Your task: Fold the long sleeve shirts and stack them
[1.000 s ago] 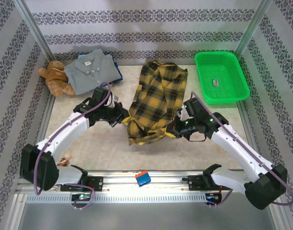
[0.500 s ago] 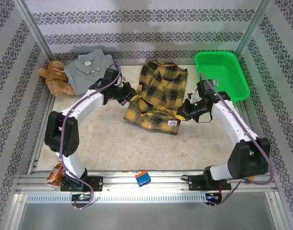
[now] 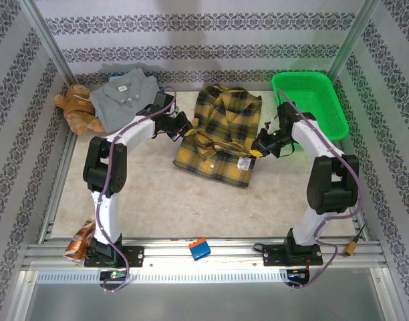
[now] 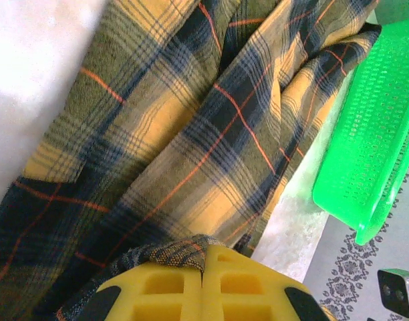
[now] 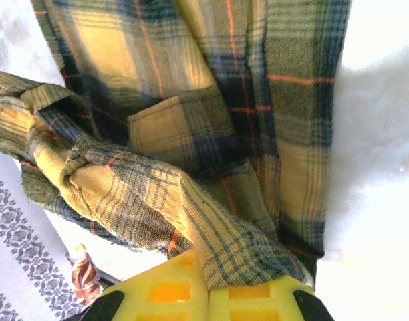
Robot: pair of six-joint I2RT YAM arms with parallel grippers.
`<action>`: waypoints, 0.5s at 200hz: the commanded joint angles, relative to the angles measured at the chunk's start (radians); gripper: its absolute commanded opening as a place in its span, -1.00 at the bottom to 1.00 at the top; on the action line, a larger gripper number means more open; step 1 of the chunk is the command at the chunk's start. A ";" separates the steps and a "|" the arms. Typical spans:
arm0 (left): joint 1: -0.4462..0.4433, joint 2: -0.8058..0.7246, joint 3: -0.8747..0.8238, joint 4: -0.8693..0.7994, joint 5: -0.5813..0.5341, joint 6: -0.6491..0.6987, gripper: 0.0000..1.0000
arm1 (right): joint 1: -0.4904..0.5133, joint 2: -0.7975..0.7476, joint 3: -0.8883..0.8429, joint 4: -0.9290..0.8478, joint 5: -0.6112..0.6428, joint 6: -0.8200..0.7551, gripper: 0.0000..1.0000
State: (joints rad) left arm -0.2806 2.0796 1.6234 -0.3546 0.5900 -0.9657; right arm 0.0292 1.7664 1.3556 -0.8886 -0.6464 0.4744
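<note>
My left gripper holds the pinched fold above the shirt. It will next lower the fold and move it slightly outward onto the plaid cloth (image 4: 191, 134) beneath, then let it go.
The mustard-yellow and dark plaid shirt (image 3: 221, 137) lies doubled over on the table's middle, a white label showing on its near edge. My left gripper (image 3: 186, 130) is shut on a fold at the shirt's left edge. In the left wrist view the plaid cloth (image 4: 191, 134) is pinched between the yellow fingers (image 4: 158, 291). My right gripper (image 3: 257, 150) is shut on the shirt's right edge. The right wrist view shows a strip of plaid cloth (image 5: 211, 127) clamped in that gripper (image 5: 208, 277). A folded grey shirt (image 3: 124, 99) rests at the back left.
A brown teddy bear (image 3: 76, 107) sits left of the grey shirt. A green plastic basket (image 3: 309, 107) stands at the back right, close to my right arm, and the same basket (image 4: 371, 127) appears past the plaid cloth. A small blue and orange object (image 3: 199, 248) sits on the front rail.
Both arms have swung from the table's front toward the back, carrying the plaid shirt's near part up and over. The shirt now lies shorter and flatter on the table.
</note>
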 commanded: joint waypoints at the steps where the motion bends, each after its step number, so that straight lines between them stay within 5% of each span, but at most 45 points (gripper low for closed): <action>1: 0.016 0.054 0.084 -0.017 -0.018 0.038 -1.00 | -0.014 0.063 0.056 -0.017 0.030 -0.043 -1.00; 100: 0.032 0.213 0.186 0.032 -0.030 0.001 -1.00 | -0.028 0.294 0.247 -0.006 0.073 -0.070 -1.00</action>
State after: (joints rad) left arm -0.2619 2.2543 1.7657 -0.3573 0.5846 -0.9543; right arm 0.0090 2.0155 1.5478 -0.8902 -0.6125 0.4358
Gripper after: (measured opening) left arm 0.060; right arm 0.058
